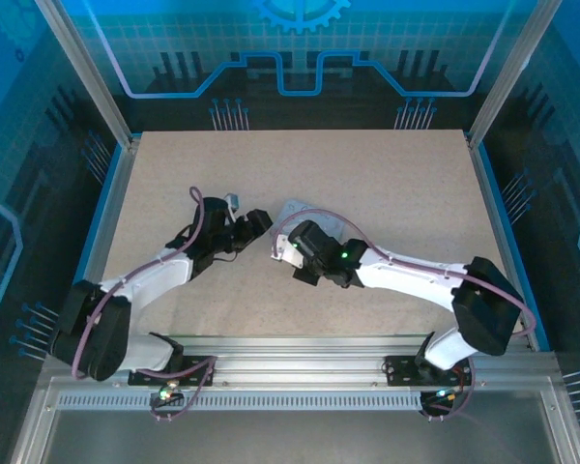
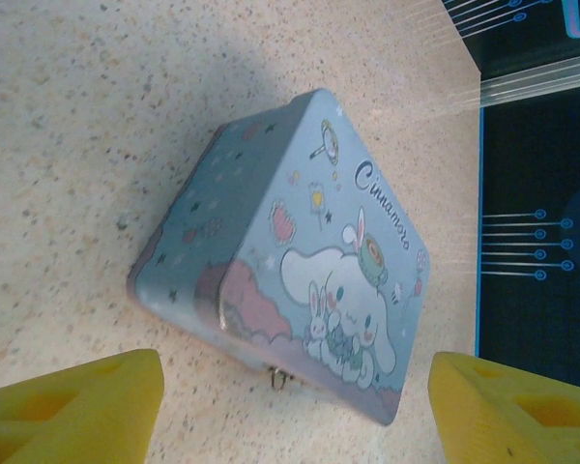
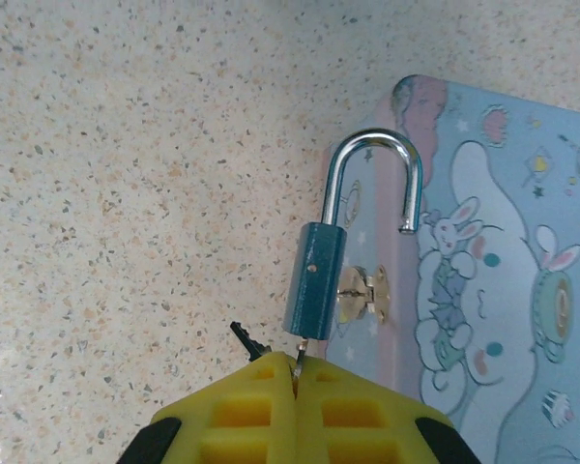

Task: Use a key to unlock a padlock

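My right gripper will next swing past the tin (image 3: 503, 290) and down to bare tabletop beyond and release the key, since the open shackle hangs clear of the hasp.
The padlock (image 3: 314, 280) is a small dark blue-grey block with a silver shackle (image 3: 372, 145) swung open, its free end clear of the body. A key (image 3: 301, 358) sits in the bottom of the lock. My right gripper (image 3: 297, 372) is shut on that key, and a second dark key (image 3: 246, 338) sticks out to the left of its fingers. The lock hangs beside the brass hasp (image 3: 362, 290) of the pale blue cartoon tin (image 3: 503, 290), not through it. My left gripper (image 2: 295, 406) stands open near the tin (image 2: 300, 261), with nothing between its yellow fingers (image 2: 87, 401).
Both arms meet at the middle of the speckled table (image 1: 367, 174), left gripper (image 1: 259, 224) and right gripper (image 1: 285, 253) close together by the tin (image 1: 304, 211). Metal posts and blue walls frame the table's edges.
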Tool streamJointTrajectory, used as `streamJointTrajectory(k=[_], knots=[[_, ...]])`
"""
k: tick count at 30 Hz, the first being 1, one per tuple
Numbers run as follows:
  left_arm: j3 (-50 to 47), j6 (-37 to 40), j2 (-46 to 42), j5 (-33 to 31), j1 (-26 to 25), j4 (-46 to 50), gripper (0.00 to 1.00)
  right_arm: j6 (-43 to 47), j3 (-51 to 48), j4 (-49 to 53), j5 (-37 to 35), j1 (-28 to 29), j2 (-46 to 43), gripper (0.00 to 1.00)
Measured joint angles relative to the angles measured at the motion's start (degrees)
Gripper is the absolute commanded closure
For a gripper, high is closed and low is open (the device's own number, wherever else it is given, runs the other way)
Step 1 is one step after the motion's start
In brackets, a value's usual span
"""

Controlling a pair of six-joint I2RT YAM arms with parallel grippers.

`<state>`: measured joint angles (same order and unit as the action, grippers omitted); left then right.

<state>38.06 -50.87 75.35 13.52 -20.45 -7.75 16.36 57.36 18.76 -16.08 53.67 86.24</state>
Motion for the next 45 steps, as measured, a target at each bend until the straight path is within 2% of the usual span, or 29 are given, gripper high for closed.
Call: streamJointTrajectory(k=[9,10,11,17,23,27,31,36,40,45], knots=[[-6.03,-0.02,-11.69,1.84,0.0,4.87,0.15,-5.95,-2.34,0.33,-0.02,-0.11,-6.99,1.0],[-6.54,-0.02,-12.74,2.47,0.0,5.44,0.07,-6.73,-2.36,0.52,-0.04,-0.22,-7.67,1.0],[-7.04,-0.17,-13.62,2.99,-0.02,5.97,0.05,-7.58,-2.36,0.81,-0.07,-0.37,-8.37,1.0],[-9.94,0.0,-18.49,5.84,-0.07,9.14,0.01,-13.46,-2.64,3.1,-0.63,-3.5,-12.55,1.0],[-10.16,0.02,-20.68,6.84,-0.63,10.97,0.01,-21.35,-3.06,6.91,-1.05,-11.89,-16.83,1.0],[-10.16,0.02,-20.28,6.95,-1.31,10.95,0.01,-27.06,-3.15,9.22,-1.18,-19.41,-17.66,1.0],[-10.16,-0.02,-19.04,6.91,-2.71,10.91,0.01,-32.11,-3.67,10.95,-0.28,-28.37,-16.35,1.0],[-10.19,-0.17,-18.01,6.88,-4.7,10.25,0.01,-36.94,-5.42,10.27,3.52,-36.96,-12.39,1.0],[-10.27,-0.2,-17.94,6.67,-5.84,9.68,0.01,-39.74,-5.62,8.41,6.56,-40.57,-7.32,1.0],[-10.47,-0.35,-17.99,6.01,-6.38,9.22,0.01,-42.47,-5.62,5.62,9.35,-42.12,-1.11,1.0]])
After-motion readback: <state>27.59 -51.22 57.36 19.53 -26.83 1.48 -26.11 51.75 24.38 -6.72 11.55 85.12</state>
